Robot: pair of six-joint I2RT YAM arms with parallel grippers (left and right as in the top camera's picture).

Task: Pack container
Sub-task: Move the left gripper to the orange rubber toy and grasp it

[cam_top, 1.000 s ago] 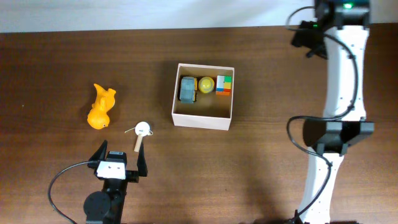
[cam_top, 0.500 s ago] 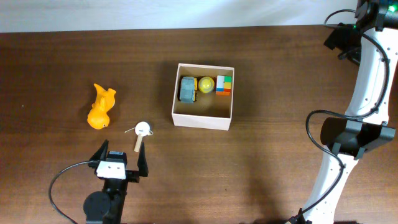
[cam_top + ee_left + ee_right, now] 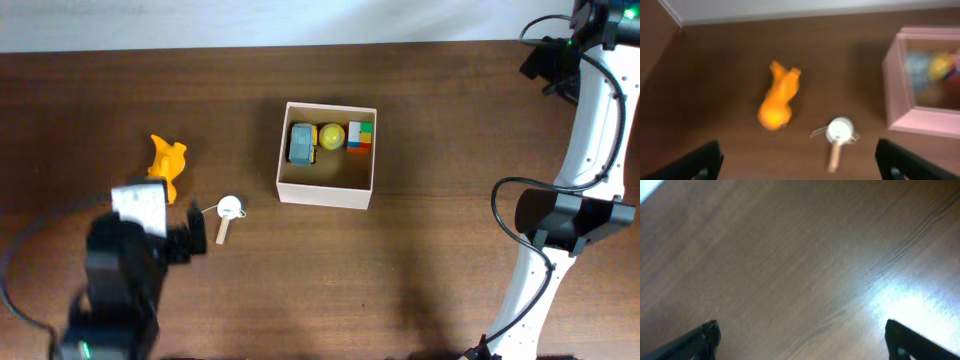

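Observation:
The orange toy lies below and outward of my left gripper, so the gripper should reach outward and down, bring its open fingers around the toy's middle and close.
The container is a white-walled box with a tan inside at the table's middle. It holds a grey toy car, a yellow ball and a coloured block. An orange toy lies to its left, partly covered by my raised left arm. A small white round piece on a wooden stick lies between them. My left gripper is open and empty above the table. In the left wrist view, my gripper is short of the orange toy, the white piece and the container. My right gripper is open and empty at the far right.
The right wrist view shows only bare brown wood between my open right gripper's fingers. The right arm's white links run down the table's right side. A pale wall edge borders the table's far side.
My left arm has risen and moved left and forward, now covering part of the orange toy. My right arm swung right a second ago and has since held still.

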